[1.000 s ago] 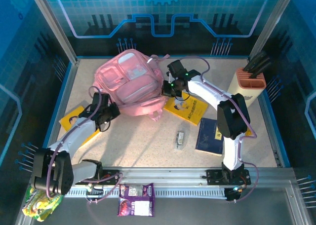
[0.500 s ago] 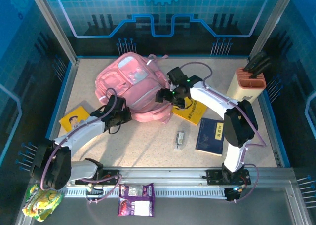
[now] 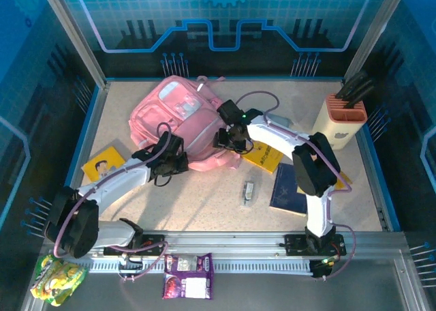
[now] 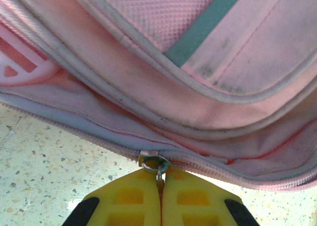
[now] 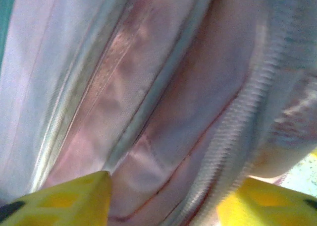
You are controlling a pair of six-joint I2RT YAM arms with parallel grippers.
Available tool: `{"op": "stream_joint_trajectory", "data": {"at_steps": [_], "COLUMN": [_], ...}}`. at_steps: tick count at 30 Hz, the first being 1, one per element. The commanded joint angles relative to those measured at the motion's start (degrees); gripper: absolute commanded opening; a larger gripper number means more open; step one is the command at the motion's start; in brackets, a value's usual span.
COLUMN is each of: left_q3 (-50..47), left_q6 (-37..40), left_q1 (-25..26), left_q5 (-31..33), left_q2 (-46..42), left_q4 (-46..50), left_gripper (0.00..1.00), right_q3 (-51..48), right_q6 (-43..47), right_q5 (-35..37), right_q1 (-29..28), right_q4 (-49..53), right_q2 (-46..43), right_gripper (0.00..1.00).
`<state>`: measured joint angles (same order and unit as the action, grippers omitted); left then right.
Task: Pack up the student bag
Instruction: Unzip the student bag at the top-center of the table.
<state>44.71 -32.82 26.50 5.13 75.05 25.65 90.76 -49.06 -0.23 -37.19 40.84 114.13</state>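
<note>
The zip runs on toward the pink buckle, so next my left gripper will keep hold of the pull (image 4: 157, 164) and draw it along the near edge to the zip stretch beside the buckle.
The student bag (image 3: 178, 113), a big soft pink backpack with pale front panels, lies at the back left of the table. My left gripper (image 3: 177, 163) is at its near edge. In the left wrist view its yellow fingers (image 4: 129, 201) are shut on the metal zip pull (image 4: 157, 164) of the bag's (image 4: 208, 82) lower zip. My right gripper (image 3: 222, 139) presses into the bag's right side. In the right wrist view its fingers (image 5: 74, 196) stand apart with a fold of bag fabric (image 5: 148, 97) and a zip line between them.
A yellow book (image 3: 101, 166) lies left of the bag, another yellow book (image 3: 266, 154) and a blue book (image 3: 289, 185) to its right. A small grey object (image 3: 249, 191) lies mid-table. A peach holder (image 3: 343, 117) stands back right. Snack packets (image 3: 187, 275) lie beyond the front rail.
My left gripper has slid right along the bag's near edge with the zip pull. My right gripper has let go, opened and moved left onto the bag, which has shifted slightly.
</note>
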Motion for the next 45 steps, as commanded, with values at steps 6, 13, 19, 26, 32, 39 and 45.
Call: {"op": "stream_joint_trajectory", "data": {"at_steps": [6,13,19,26,32,39,45], "left_q3": [8.48,10.07,6.49,7.62,12.73,16.96,17.47], "left_q6": [8.99,10.54,10.05,10.36,12.23,14.54,10.59], "left_q1": [1.49,-2.25,-10.28,-17.43,-20.21,-23.91,-24.7], "left_q5": [3.69,5.61,0.85,1.36,5.35,5.51,4.17], "left_q2": [3.26,5.93,5.12,7.53,11.43,14.43,9.69], "left_q4": [13.35,16.32,13.09,10.51,11.45,9.4,10.25], "left_gripper": [0.0,0.0,0.0,0.0,0.0,0.12,0.51], "right_q3": [4.96,5.96,6.19,5.84,2.61,-3.67,-6.77], "right_q6": [6.79,8.19,8.7,8.23,5.87,-3.56,-2.29], "right_q5": [8.45,12.49,14.33,11.27,7.37,-1.57,-3.29], "right_q1": [1.31,2.63,3.68,1.96,-0.58,-5.18,-7.76], "right_q4": [1.02,2.45,2.85,2.78,0.23,-11.88,-17.15], "right_q2": [3.58,3.36,2.66,1.32,-1.49,-3.98,-9.19], "right_gripper": [0.0,0.0,0.0,0.0,0.0,0.13,0.48]}}
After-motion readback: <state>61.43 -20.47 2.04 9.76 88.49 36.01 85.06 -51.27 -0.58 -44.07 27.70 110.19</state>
